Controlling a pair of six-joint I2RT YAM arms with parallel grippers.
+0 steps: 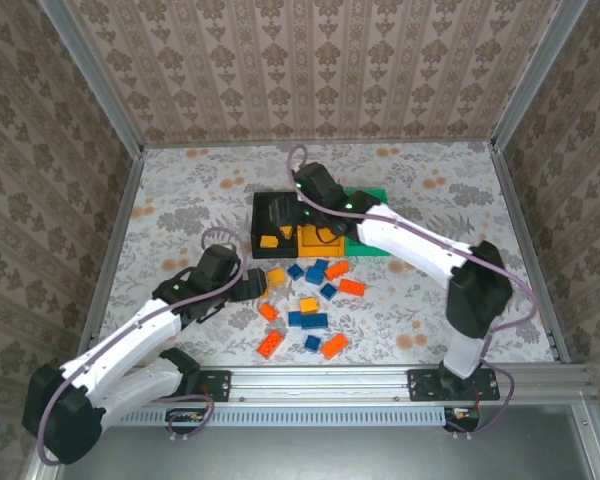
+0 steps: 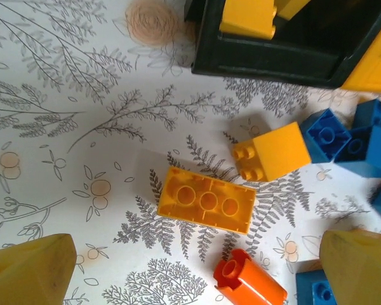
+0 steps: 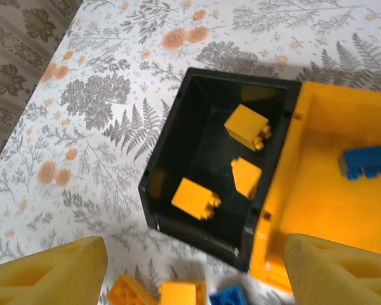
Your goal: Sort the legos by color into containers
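I will move my open left gripper down over the upside-down yellow brick [image 1: 265, 292] [image 2: 207, 200] next, with one finger beyond each short end. The tablecloth is bare at both ends, so my fingers have room.
The joined containers stand mid-table: black bin [image 1: 263, 213], yellow-orange bin [image 1: 323, 238], green bin [image 1: 378, 243]. My right gripper [image 1: 283, 212] hovers open over the black bin [image 3: 171, 146], which holds three yellow bricks [image 3: 195, 198]. A blue brick [image 3: 363, 162] lies in the yellow-orange bin [image 3: 330, 210]. My left gripper [image 1: 252, 285] is open and empty just above the table. In front of its fingers [image 2: 28, 270] lie an upside-down yellow brick [image 2: 206, 200], a small yellow brick [image 2: 273, 152], an orange brick [image 2: 249, 279] and blue bricks [image 2: 333, 135].
Several loose bricks in blue [image 1: 308, 320], orange [image 1: 333, 346] and yellow [image 1: 308, 304] are scattered between the bins and the near rail. Metal frame posts and patterned walls border the floral tablecloth. The black bin's near wall [image 2: 273, 60] is close ahead of the left gripper.
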